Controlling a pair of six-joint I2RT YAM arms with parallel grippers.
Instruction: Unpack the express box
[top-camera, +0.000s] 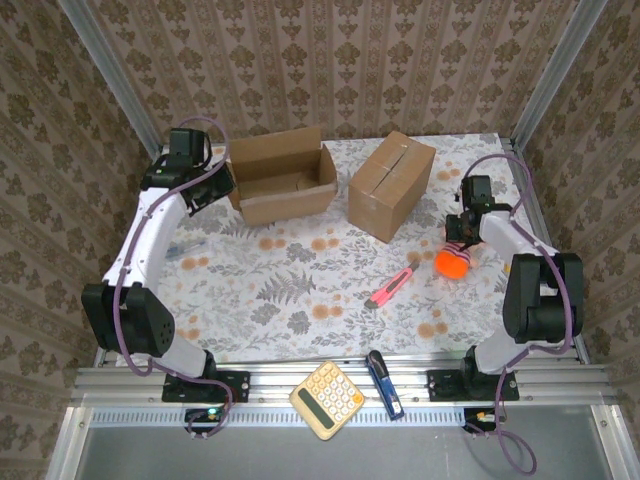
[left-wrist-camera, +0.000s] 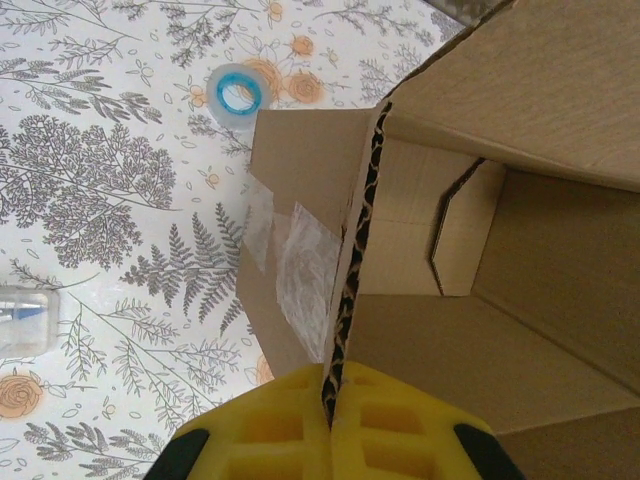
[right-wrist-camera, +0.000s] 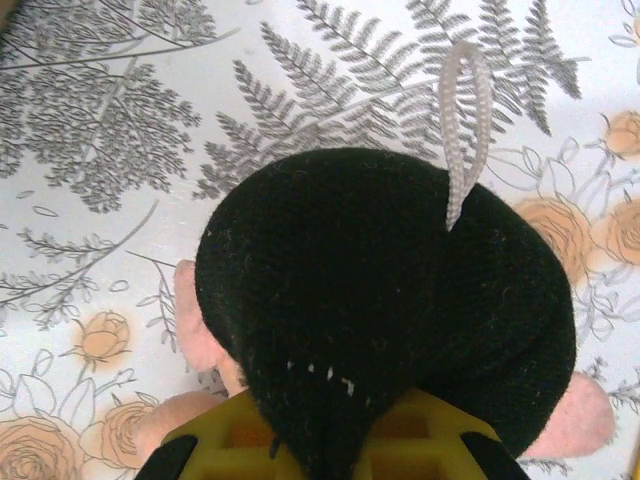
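Observation:
The box side's corrugated edge (top-camera: 236, 196) (left-wrist-camera: 350, 285) eases outward and down between my left gripper's fingers next. Then the gripper releases it, since the open box shows empty.
The open express box (top-camera: 282, 180) of brown cardboard stands at the back left, its flaps spread. My left gripper (top-camera: 222, 185) is at its left end, shut on the edge of a side wall (left-wrist-camera: 352, 250); in the left wrist view the yellow fingers (left-wrist-camera: 270, 425) pinch the corrugated edge, with torn tape on the flap beside it. At the right side my right gripper (top-camera: 462, 232) is shut on a plush toy (top-camera: 453, 262), black on top with an orange end. In the right wrist view the toy (right-wrist-camera: 380, 290) has pink limbs and a white loop.
A second, closed cardboard box (top-camera: 392, 183) stands right of the open one. A pink utility knife (top-camera: 388, 288) lies mid-table. A yellow calculator (top-camera: 327, 400) and a blue tool (top-camera: 384, 383) rest on the front rail. A blue tape roll (left-wrist-camera: 238, 93) lies left of the open box.

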